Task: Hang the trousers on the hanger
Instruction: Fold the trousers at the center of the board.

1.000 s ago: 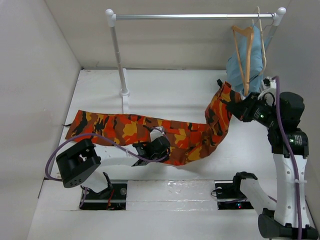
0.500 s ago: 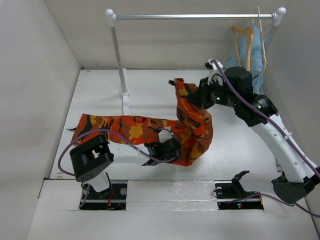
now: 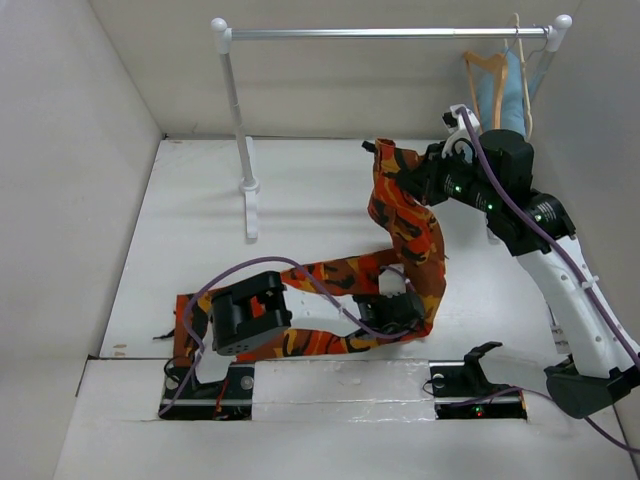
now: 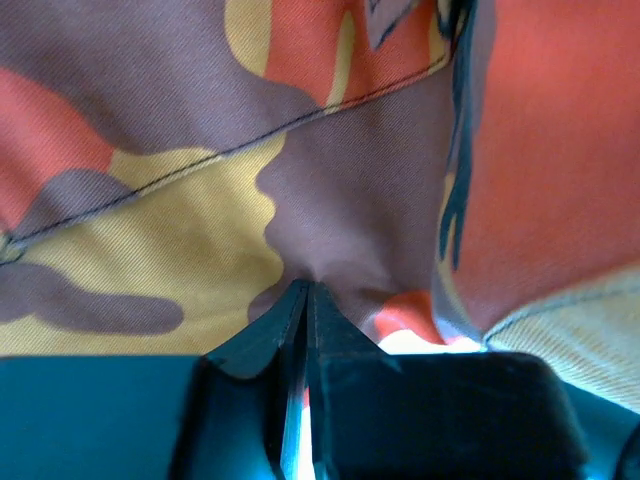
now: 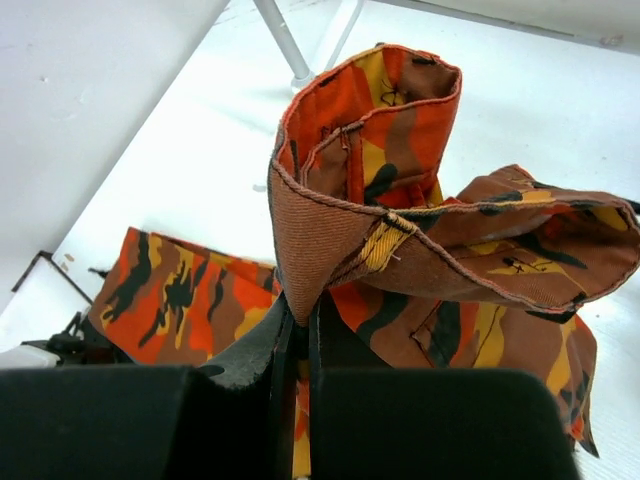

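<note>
Next, my right gripper sweeps to its left in the top view and down, releasing the waistband over the trousers' legs, which lie flat below it.
The trousers (image 3: 405, 225) in orange camouflage rise from the table to my right gripper (image 3: 398, 172), which is shut on the waistband edge (image 5: 330, 215) and holds it up. Their legs (image 3: 300, 340) trail left along the near edge of the table. Low on the table, my left gripper (image 3: 402, 310) is shut on a fold of the trousers (image 4: 330, 210), and the cloth fills the left wrist view. The wooden hanger (image 3: 484, 62) hangs at the right end of the rail, its lower part hidden behind my right arm.
A white rack post (image 3: 238, 120) stands at the back left and carries the metal rail (image 3: 390, 33). A light blue garment (image 3: 497, 98) hangs on a second hanger at the rail's right end. Walls close in on the left and back.
My right arm has swung left, away from the rail's right end, with the waistband held up. My left arm has slid right, dragging the legs toward the near edge.
</note>
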Robot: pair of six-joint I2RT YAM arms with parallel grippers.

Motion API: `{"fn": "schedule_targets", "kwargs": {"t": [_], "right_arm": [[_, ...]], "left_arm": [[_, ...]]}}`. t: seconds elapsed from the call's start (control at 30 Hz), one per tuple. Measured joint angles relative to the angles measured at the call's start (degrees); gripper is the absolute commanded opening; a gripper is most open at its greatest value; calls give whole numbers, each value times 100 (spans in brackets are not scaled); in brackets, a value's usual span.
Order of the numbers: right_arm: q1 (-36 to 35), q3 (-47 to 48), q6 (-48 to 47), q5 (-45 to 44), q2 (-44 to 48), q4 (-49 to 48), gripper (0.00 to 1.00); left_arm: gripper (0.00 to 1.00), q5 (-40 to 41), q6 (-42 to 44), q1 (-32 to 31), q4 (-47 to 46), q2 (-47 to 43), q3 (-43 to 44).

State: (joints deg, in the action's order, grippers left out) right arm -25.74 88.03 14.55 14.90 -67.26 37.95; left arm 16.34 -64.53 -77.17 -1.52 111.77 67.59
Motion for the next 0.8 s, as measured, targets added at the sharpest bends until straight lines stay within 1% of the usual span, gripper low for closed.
{"fn": "schedule_targets", "kwargs": {"t": [0.03,0.07,0.1,0.17,0.23,0.27,0.3,0.33,0.5,0.53,0.6,0.67,0.8], "right_arm": [[20,0,28,28,-2,0,0],[20,0,57,52,-4,-11,0],[15,0,92,68,-7,-35,0],[-70,0,177,70,-26,-142,0],[-256,0,223,48,-63,-260,0],[-367,0,243,39,-81,-299,0],[-505,0,264,22,-109,-339,0],[-634,0,284,15,-140,-372,0],[-1440,48,341,-210,-413,-564,0],[-1473,59,343,-225,-435,-568,0],[-2057,308,348,-452,-833,-625,0],[-2500,584,356,-608,-1217,-717,0],[-3519,1165,374,-833,-2221,-1178,0]], "left_arm": [[1,83,13,-63,155,17,85],[7,177,20,-118,328,-42,90],[20,284,31,-175,505,-164,28],[32,564,35,-232,964,-684,-264],[37,979,-57,-223,1537,-1460,-555],[37,1187,-109,-203,1849,-1945,-673],[37,1235,-125,-195,1906,-2050,-697],[37,1631,-256,-120,2391,-3010,-791],[37,2459,-660,304,3348,-5565,-782],[37,2594,-697,389,3517,-5978,-745],[37,2900,-748,492,3950,-6649,-544],[37,3121,-752,492,4321,-7117,-107],[37,3486,-734,492,4894,-7497,898]]}}
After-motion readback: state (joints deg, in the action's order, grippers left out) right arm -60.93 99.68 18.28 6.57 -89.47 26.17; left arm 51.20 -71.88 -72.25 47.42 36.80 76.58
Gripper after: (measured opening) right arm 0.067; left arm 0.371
